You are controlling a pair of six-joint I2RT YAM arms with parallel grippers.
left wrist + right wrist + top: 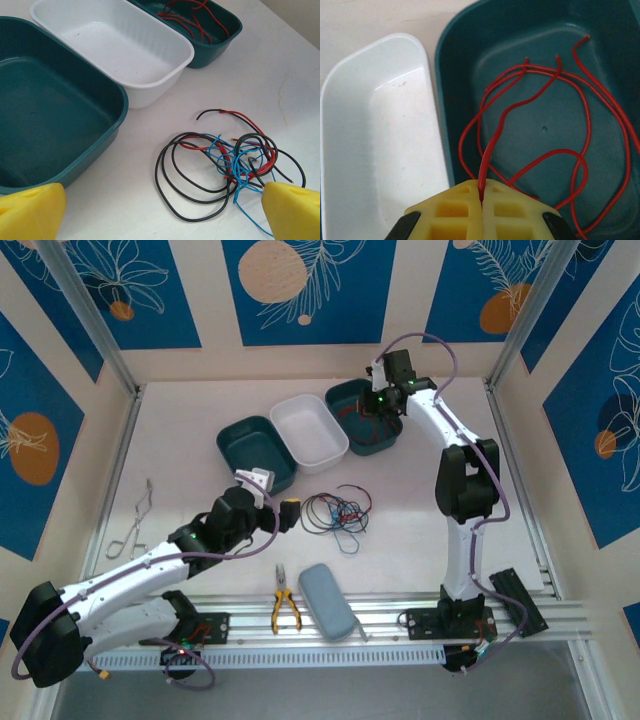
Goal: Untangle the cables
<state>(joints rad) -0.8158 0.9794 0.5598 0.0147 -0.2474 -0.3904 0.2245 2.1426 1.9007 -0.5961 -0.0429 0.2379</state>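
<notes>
The right gripper moves down into the far teal bin next and releases what it holds, since the rest of the red cable already lies looped on the bin's bottom.
A tangle of black, red and blue cables lies on the white table. My left gripper hovers low just left of it, open wide; its yellow fingertips frame the black loops with nothing between them. My right gripper is over the far teal bin and is shut on a red cable. The rest of that cable lies looped on the bin floor.
A white bin stands between the far teal bin and a near teal bin. Metal tongs lie at the left. Yellow-handled pliers and a grey case lie near the front edge.
</notes>
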